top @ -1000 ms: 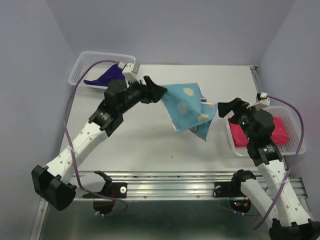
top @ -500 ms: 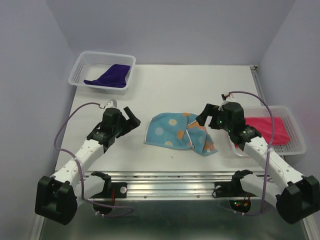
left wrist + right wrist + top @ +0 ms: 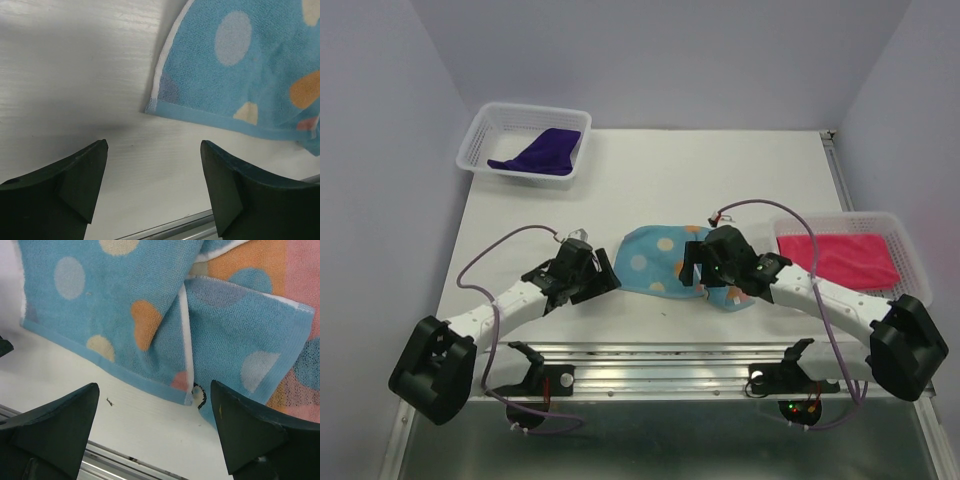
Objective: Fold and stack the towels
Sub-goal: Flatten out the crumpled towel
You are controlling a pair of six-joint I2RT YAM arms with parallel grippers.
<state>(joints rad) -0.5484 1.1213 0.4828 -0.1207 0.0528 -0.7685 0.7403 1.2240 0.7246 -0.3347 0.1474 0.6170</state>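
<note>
I will move my right gripper down and toward the right in its wrist view. The towel's white-hemmed corner (image 3: 703,295) (image 3: 188,399) lies below it, nearer the finger on that side.
A light blue spotted towel (image 3: 650,262) lies rumpled on the table (image 3: 720,170), its right part folded over and showing orange and pink patches (image 3: 260,265). My left gripper (image 3: 607,278) hovers open just off the towel's near left corner (image 3: 155,107), nothing between its fingers (image 3: 154,145). My right gripper (image 3: 694,265) stands open over the towel's near edge (image 3: 155,387), around a folded corner with a white hem (image 3: 186,385). A pink towel (image 3: 845,258) lies in the right basket (image 3: 910,250). A dark purple towel (image 3: 540,155) lies in the far left basket (image 3: 480,130).
A metal rail (image 3: 670,360) runs along the table's near edge, just below both grippers. Lilac walls close in the left, back and right. Cables loop up from both wrists.
A second ago the blue towel hung in the air between both grippers. It was let go and lies on the table. Both grippers have come down and in toward its near edge.
</note>
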